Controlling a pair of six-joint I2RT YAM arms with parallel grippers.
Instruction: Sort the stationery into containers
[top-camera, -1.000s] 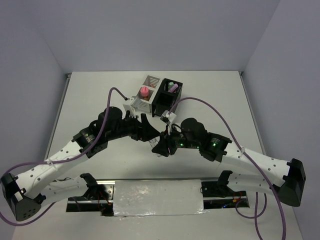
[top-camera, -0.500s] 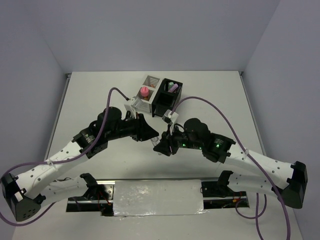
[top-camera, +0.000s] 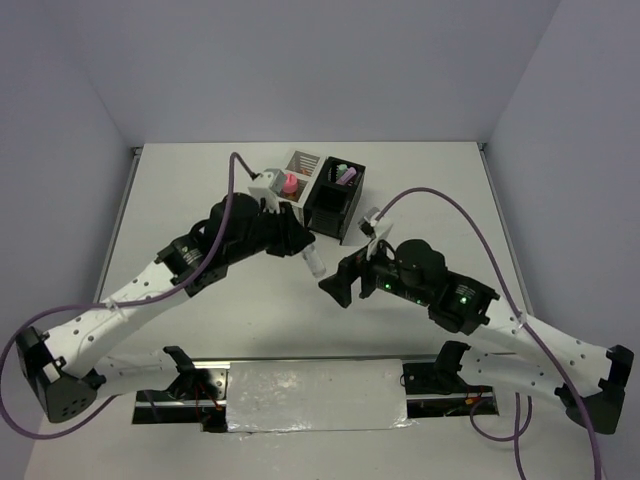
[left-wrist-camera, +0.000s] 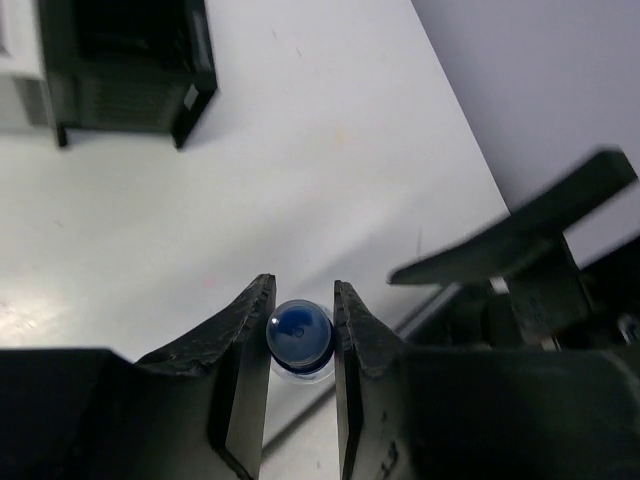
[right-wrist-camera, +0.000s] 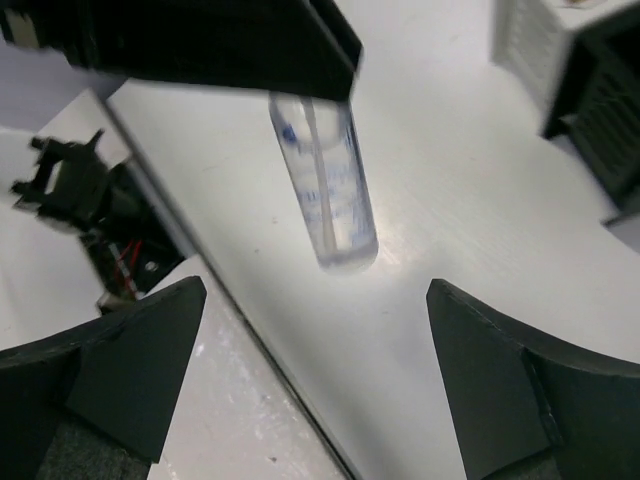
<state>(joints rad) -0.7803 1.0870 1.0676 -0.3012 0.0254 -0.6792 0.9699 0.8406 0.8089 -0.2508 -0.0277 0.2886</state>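
My left gripper has the bottle to carry. It should move outward next until the bottle hangs over the opening of the black container's empty near section, and then release it.
The clear blue-capped bottle hangs tilted above the table in front of the containers. My left gripper is shut on its cap; from above, the blue cap sits pinched between the two fingers of the left gripper. My right gripper stands wide open just right of the bottle, with nothing between its fingers. The white container holds a pink-lidded bottle. The black container beside it holds purple and green pens.
The two containers stand side by side at the back middle of the table, seen as the black container and the white container from the wrists. The table's front edge runs well in front of the right gripper. Purple cables arch over both arms.
The right gripper has opened, let go of the bottle and drawn back to the right. The left gripper has closed on the cap and carried the bottle up toward the containers.
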